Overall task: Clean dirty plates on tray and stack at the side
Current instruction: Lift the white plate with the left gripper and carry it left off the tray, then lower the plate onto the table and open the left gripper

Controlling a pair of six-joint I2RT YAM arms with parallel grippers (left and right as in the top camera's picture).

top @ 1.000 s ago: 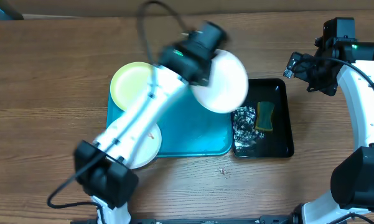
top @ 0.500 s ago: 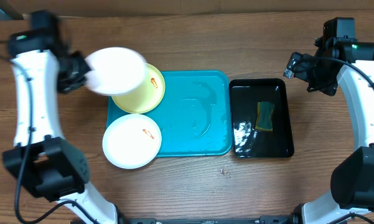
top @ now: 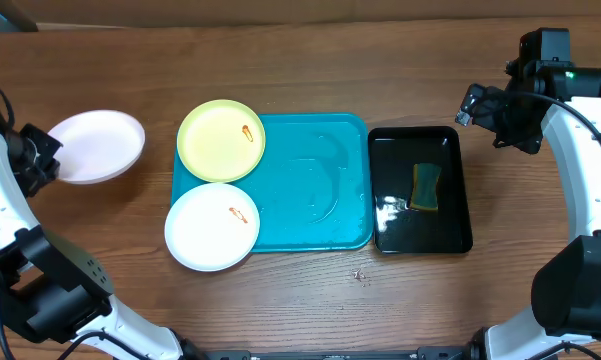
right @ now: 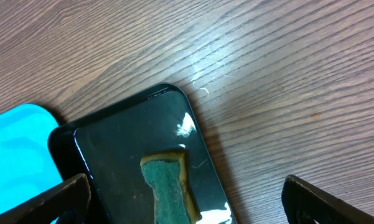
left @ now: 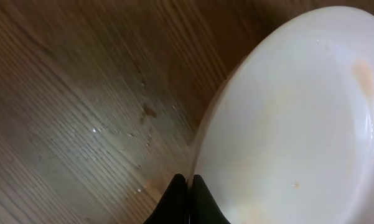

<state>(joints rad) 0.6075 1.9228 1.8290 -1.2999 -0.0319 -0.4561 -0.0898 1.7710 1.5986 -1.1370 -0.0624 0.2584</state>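
Note:
My left gripper should lower, level the white plate over the bare wood outside the turquoise tray [top: 315,180] and release its rim there, since the plate hangs tilted.
My left gripper [top: 44,158] is shut on the rim of a white plate [top: 95,146] at the table's far left, outside the tray. In the left wrist view the black fingertips [left: 179,190] pinch that plate [left: 292,124], which shows a faint orange trace; I cannot tell whether it rests on the wood. A yellow-green plate [top: 220,140] and a second white plate [top: 212,226], each with an orange smear, sit on the left end of the turquoise tray [top: 315,180]. My right gripper [top: 480,106] hangs open and empty beyond the black tray's far right corner.
A black tray [top: 450,215] lies right of the turquoise one and holds a green-and-yellow sponge [top: 426,187]. The right wrist view shows the sponge [right: 168,186] between my right gripper's [right: 185,190] wide-spread fingers, well below them. Bare wood surrounds both trays.
The left arm swung the white plate from above the tray's right part leftwards to the table's far left. The right arm has not moved.

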